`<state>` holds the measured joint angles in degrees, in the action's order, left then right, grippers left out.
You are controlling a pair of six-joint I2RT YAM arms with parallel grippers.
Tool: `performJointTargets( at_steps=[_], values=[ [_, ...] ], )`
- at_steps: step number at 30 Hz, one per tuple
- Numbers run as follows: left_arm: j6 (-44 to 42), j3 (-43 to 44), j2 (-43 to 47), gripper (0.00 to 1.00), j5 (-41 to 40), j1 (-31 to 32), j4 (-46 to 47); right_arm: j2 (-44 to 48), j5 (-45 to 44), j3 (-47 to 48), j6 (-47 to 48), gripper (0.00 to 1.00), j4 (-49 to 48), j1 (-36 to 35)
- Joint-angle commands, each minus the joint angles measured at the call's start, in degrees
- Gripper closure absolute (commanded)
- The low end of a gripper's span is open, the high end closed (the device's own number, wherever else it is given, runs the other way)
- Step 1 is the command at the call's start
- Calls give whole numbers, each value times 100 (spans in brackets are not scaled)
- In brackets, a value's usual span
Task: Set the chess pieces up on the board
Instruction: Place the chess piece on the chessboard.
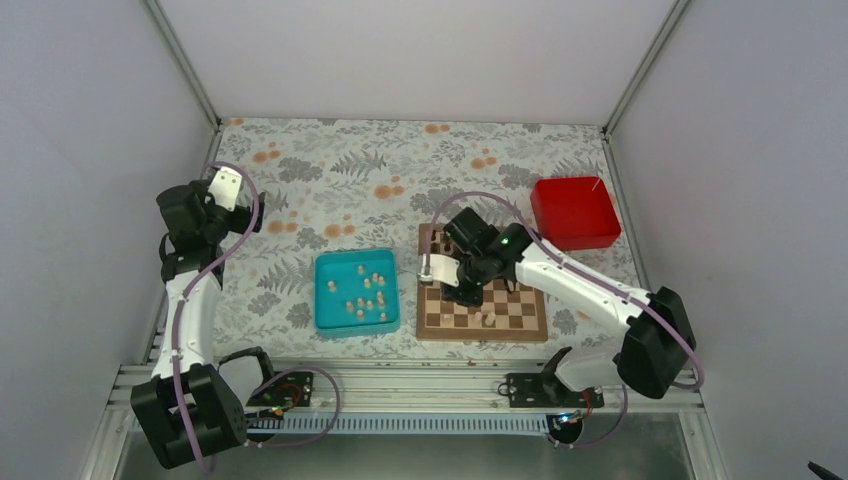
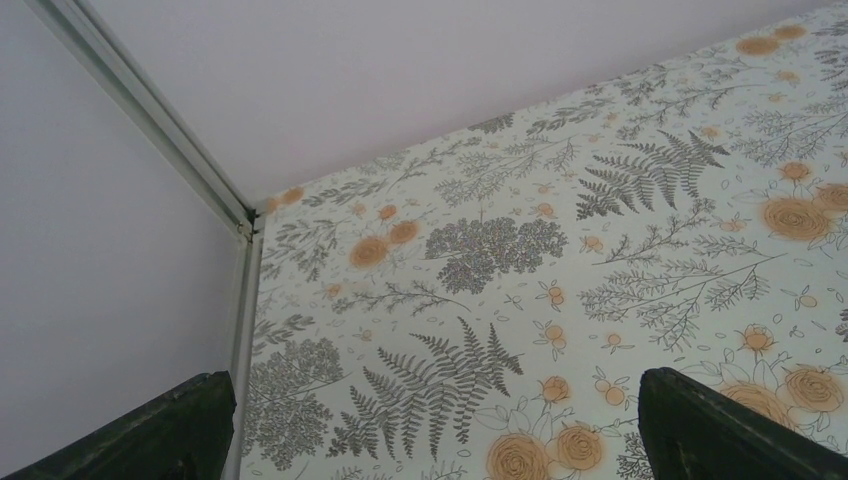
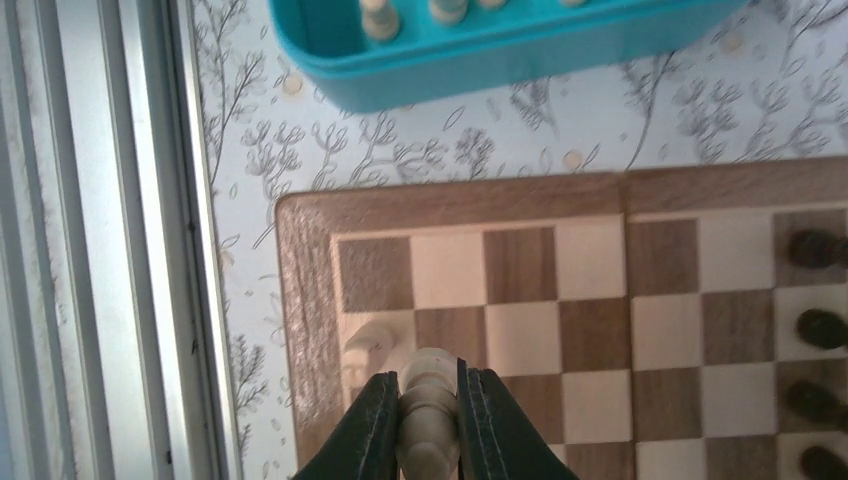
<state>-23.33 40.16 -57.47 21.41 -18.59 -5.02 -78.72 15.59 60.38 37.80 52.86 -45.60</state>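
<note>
My right gripper lowers back toward the board's near edge onto the dark square (image 3: 374,409) beside the standing pale piece (image 1: 461,321) next, since that square is empty.
The board (image 1: 520,318) lies right of centre, its near-left corner filling the right wrist view as the board (image 3: 600,300). My right gripper (image 3: 429,382) is shut on a pale beige chess piece (image 3: 430,425), held just above the board's squares near its edge. Another pale piece (image 3: 362,345) stands on a light edge square beside it. From above, the right gripper (image 1: 462,292) hovers over the board's left half. Several more pale pieces (image 1: 365,293) lie in the teal tray. My left gripper (image 2: 430,440) is open and raised at the far left, over bare tablecloth.
The teal tray (image 1: 330,315) sits left of the board, its rim (image 3: 500,50) close to the board's edge. Dark brown chessmen (image 3: 815,250) line the board's far side. A red box (image 1: 574,212) stands at the back right. Metal rails (image 3: 110,250) edge the table.
</note>
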Motion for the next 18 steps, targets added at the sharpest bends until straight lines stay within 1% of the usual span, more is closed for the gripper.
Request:
performJointTargets(
  at_steps=[1, 9, 18],
  values=[
    [31, 62, -12, 0, 89, -31, 20, 333, -52, -400, -176, 95, 96, 52],
    [30, 84, 8, 0, 35, -26, -7, 568, -183, -971, -211, 94, 29, 52],
    [30, 62, -1, 0, 17, -31, -8, 436, -315, -1273, -197, 93, -287, 52]
  ],
)
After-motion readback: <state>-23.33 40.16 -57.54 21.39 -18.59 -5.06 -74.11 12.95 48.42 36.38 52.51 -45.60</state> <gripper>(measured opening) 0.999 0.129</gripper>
